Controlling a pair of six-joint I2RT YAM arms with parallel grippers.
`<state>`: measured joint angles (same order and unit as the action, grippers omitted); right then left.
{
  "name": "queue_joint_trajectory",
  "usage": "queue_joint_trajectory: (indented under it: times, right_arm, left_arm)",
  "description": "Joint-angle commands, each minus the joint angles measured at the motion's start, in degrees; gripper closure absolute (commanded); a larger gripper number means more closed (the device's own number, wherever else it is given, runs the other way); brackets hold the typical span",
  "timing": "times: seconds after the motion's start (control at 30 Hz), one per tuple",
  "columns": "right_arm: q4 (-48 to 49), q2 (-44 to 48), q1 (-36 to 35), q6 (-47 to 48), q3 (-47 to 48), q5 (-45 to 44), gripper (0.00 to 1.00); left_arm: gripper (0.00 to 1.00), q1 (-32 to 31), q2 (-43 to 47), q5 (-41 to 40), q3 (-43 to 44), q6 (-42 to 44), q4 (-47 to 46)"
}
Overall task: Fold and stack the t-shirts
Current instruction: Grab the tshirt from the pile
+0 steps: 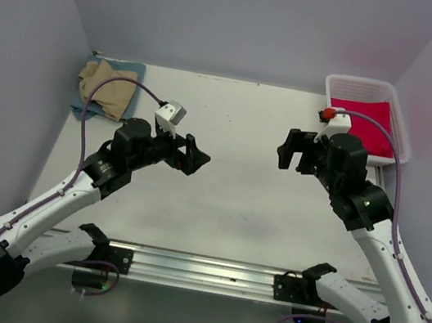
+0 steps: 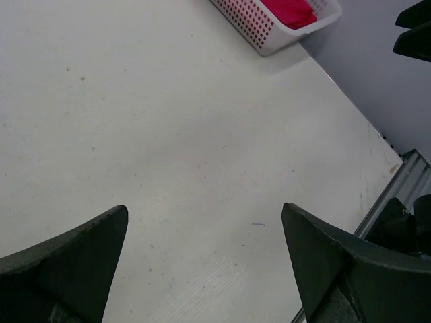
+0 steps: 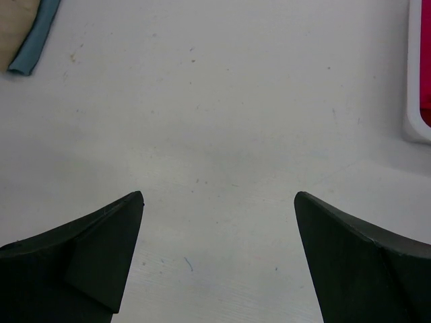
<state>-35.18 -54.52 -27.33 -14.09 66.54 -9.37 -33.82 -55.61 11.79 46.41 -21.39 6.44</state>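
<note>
The red t-shirt (image 1: 368, 110) is inside the basket's sides, so I should carry my right gripper outward over the basket's rim, then lower it open onto the red t-shirt's near part.
A folded tan t-shirt (image 1: 110, 89) lies on a folded blue-grey t-shirt (image 1: 136, 73) at the table's far left corner; their edges also show in the right wrist view (image 3: 32, 50). A red t-shirt (image 1: 365, 122) lies in the white lattice basket (image 1: 403, 136) at the far right, and it also shows in the left wrist view (image 2: 291, 12). My left gripper (image 1: 196, 158) is open and empty above the bare table middle. My right gripper (image 1: 289, 151) is open and empty, just left of the basket.
The white table (image 1: 227, 196) runs between grey walls. A metal rail (image 1: 198, 268) with the arm bases lines the near edge. The basket's corner shows in the left wrist view (image 2: 259, 30) and its rim in the right wrist view (image 3: 414, 81).
</note>
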Motion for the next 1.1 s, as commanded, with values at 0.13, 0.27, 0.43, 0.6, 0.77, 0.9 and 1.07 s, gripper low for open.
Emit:
queue_joint_trajectory:
  times: [0.13, 0.27, 0.43, 0.6, 0.77, 0.9, 1.07]
  right_arm:
    - [4.41, -2.16, 0.00, 0.46, 1.92, -1.52, 0.01]
    - [5.12, -8.74, 1.13, 0.81, 5.34, -11.62, 0.01]
    - [1.70, -26.31, 12.45, -1.56, 18.17, -16.28, 0.01]
    - [-0.86, -38.71, 25.38, -8.58, 31.59, -16.90, 0.01]
    - [-6.12, -56.28, 31.81, -9.90, 46.55, -17.45, 0.01]
    - [-7.98, -67.53, 34.10, -11.23, 57.18, -12.88, 0.01]
    - [-10.79, -80.80, 35.77, -10.44, 66.77, -6.65, 0.01]
  left_arm:
    - [0.00, -0.28, 1.82, -0.28, 2.28, 1.17, -1.25]
    - [0.00, -0.28, 3.85, -0.19, 1.40, 1.26, -1.95]
    - [0.00, -0.28, 5.34, 0.51, 0.00, 0.56, -1.60]
    - [0.00, -0.28, 7.44, 0.34, -2.99, -1.29, -1.43]
    - [0.00, -0.28, 9.21, -0.36, -3.87, -1.90, 0.50]
    - [0.00, -0.28, 12.01, -1.59, -4.14, -2.43, 2.09]
    - [0.00, -0.28, 15.27, -3.35, -6.15, -3.83, 3.32]
